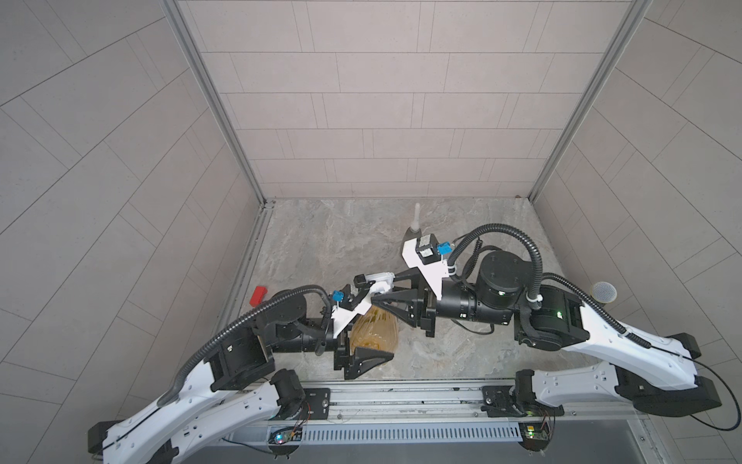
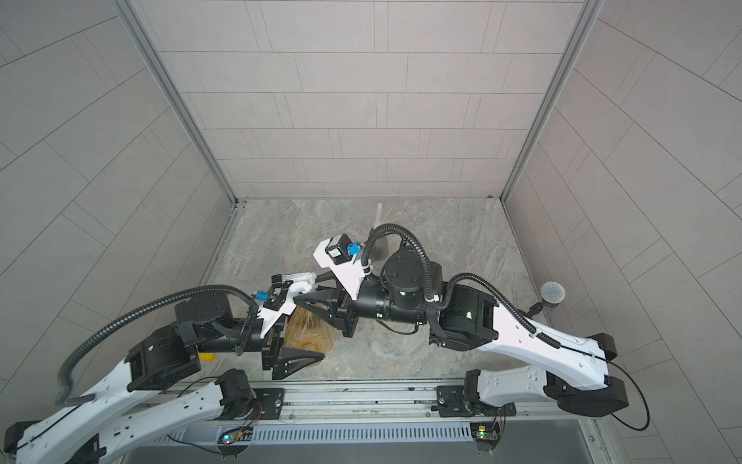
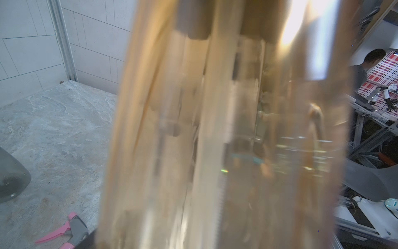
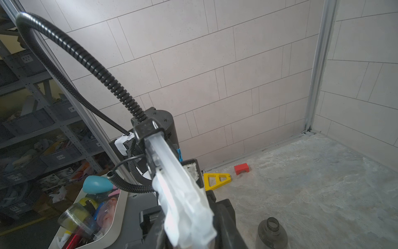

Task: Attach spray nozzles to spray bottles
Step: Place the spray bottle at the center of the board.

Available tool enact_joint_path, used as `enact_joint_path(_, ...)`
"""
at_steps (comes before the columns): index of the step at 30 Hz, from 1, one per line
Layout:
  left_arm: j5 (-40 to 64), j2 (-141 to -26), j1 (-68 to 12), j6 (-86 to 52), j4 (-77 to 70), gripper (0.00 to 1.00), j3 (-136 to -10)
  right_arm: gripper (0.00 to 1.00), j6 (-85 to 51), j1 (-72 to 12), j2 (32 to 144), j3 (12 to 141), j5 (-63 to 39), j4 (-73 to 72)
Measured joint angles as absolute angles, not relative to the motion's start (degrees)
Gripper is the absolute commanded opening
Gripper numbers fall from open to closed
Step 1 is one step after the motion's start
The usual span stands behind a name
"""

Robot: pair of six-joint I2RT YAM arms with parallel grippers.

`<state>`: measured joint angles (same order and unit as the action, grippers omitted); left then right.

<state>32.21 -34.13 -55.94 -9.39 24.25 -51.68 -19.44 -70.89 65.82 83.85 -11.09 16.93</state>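
The right gripper moves outward and down toward the tabletop beside the back grey bottle next to release the nozzle, since that bottle carries a white part.
An orange-amber spray bottle (image 1: 381,327) sits between the jaws of my left gripper (image 1: 371,333), which is open around its body. The bottle fills the left wrist view (image 3: 215,129) and hides the fingers there. Above its neck, my right gripper (image 1: 383,289) is shut on a black-and-white spray nozzle (image 1: 379,278). In the right wrist view this nozzle (image 4: 172,172) lies between the black fingers (image 4: 226,215). An open-necked smoky grey spray bottle (image 4: 272,235) stands on the table. Another grey bottle (image 1: 413,233) at the back has a white part rising from it. A pink-and-grey spray nozzle (image 3: 69,230) lies on the table.
A red block (image 1: 258,295) lies at the table's left edge. A yellow triangular piece (image 4: 216,178) is near it. A microphone (image 1: 603,292) stands at the right edge. A bin of mixed items (image 4: 92,215) sits outside the cell. Tiled walls close three sides.
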Motion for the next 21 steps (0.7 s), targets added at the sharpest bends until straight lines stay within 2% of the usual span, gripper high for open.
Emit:
enact_joint_path(9,21.56,-29.95,-55.61,-9.5,23.57,1.0,-50.17,0.03,-22.59,-65.98,59.16,77.25,-5.08,17.39)
enact_joint_path(16,14.24,-28.18,-55.61,-9.8,24.27,1.0,-49.15,0.02,-24.75,-60.36,56.23,70.52,-5.74,13.54)
enact_joint_path(18,12.23,-25.32,-55.51,-10.87,26.33,1.0,-48.27,0.02,-21.63,-56.8,55.57,67.88,-0.03,13.45)
enact_joint_path(21,10.24,-17.82,-55.53,-12.19,27.77,1.0,-47.88,0.0,-18.24,-46.22,55.42,61.71,12.97,13.74)
